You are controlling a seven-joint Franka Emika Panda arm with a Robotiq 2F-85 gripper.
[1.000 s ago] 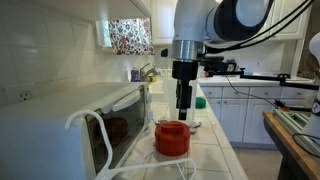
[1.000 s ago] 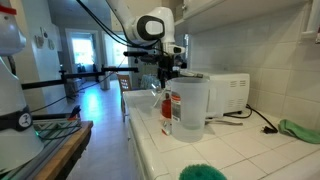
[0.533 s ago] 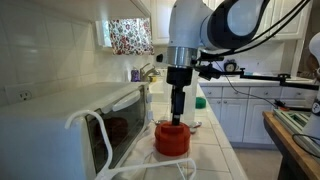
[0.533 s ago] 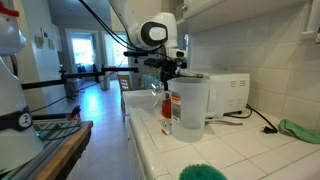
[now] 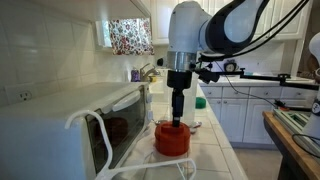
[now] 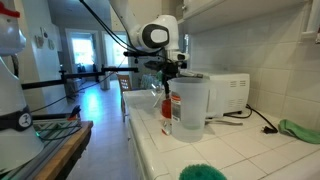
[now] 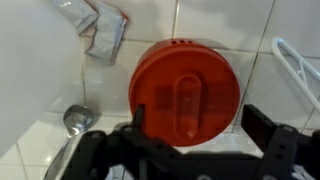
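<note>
My gripper lowers straight down and closes across the lid's raised bar handle [image 7: 187, 106] next. The narrow bar lies below my gripper, lined up between its open fingers.
A round red container [image 5: 172, 138] with a red lid [image 7: 187, 92] stands on the white tiled counter [image 5: 215, 150] beside the toaster oven [image 5: 70, 125]. The lid has a raised bar handle across its middle. My gripper [image 5: 178, 120] hangs straight down just over the lid, open, its fingers [image 7: 263, 125] standing either side of the handle with nothing between them. In the wrist view the gripper [image 7: 200, 128] is over the lid's near half. In an exterior view the gripper [image 6: 168, 88] is partly hidden behind a clear pitcher [image 6: 190, 105].
A metal spoon [image 7: 75, 118] and a crumpled foil wrapper [image 7: 105, 40] lie beside the container. A white hanger lies in front of the toaster oven. A green cloth [image 6: 300, 130] and a green brush [image 6: 205, 172] lie on the counter. Behind is a sink faucet [image 5: 148, 70].
The arm has shifted slightly sideways and come down, bringing the open gripper closer over the red lid. Nothing else has moved.
</note>
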